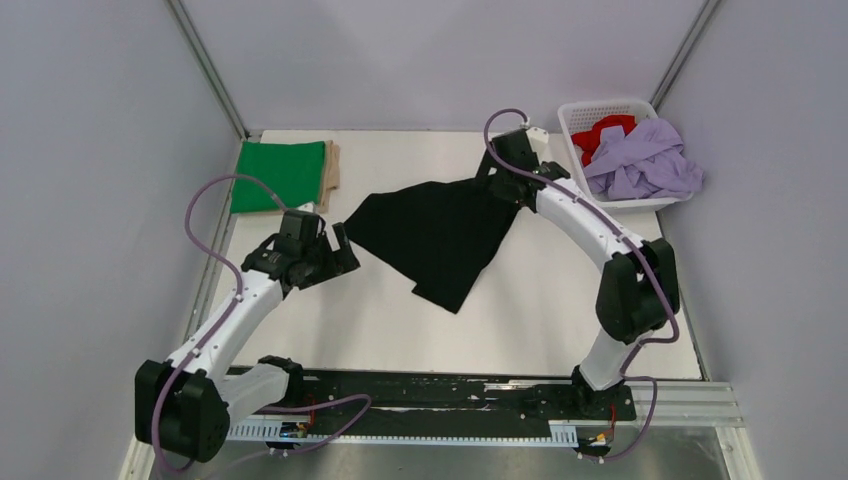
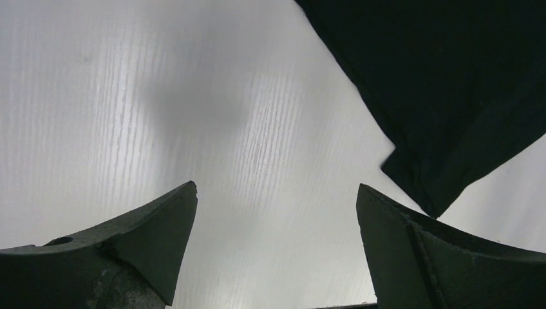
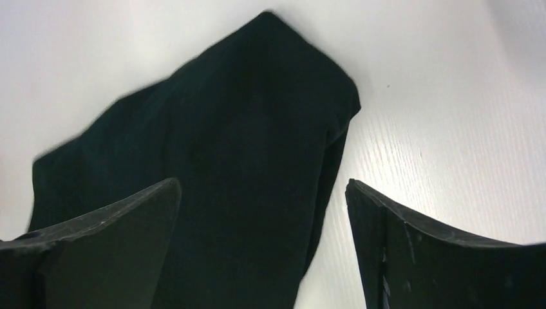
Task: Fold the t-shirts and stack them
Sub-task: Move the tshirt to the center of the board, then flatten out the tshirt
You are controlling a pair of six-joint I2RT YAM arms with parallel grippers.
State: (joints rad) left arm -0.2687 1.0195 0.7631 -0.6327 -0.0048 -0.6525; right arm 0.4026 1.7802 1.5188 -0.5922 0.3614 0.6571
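Note:
My left gripper still hangs over bare table short of the black shirt's corner by the tan tee. It moves outward and down onto that corner next.
A large black t-shirt (image 1: 435,235) lies spread and rumpled in the middle of the white table (image 1: 560,290). My left gripper (image 1: 332,240) is open and empty just left of the shirt's left corner. In the left wrist view it (image 2: 276,187) hangs over bare table, with the black shirt (image 2: 444,84) at the upper right. My right gripper (image 1: 497,176) is open over the shirt's far right corner. In the right wrist view it (image 3: 263,181) straddles the black cloth (image 3: 225,148) without closing on it. A folded green tee (image 1: 280,175) lies on a tan tee (image 1: 333,172) at the far left.
A white lattice basket (image 1: 600,108) stands at the far right corner and holds a red tee (image 1: 605,135) and a lilac tee (image 1: 645,160) that spills over its rim. Grey walls close in the left, back and right sides.

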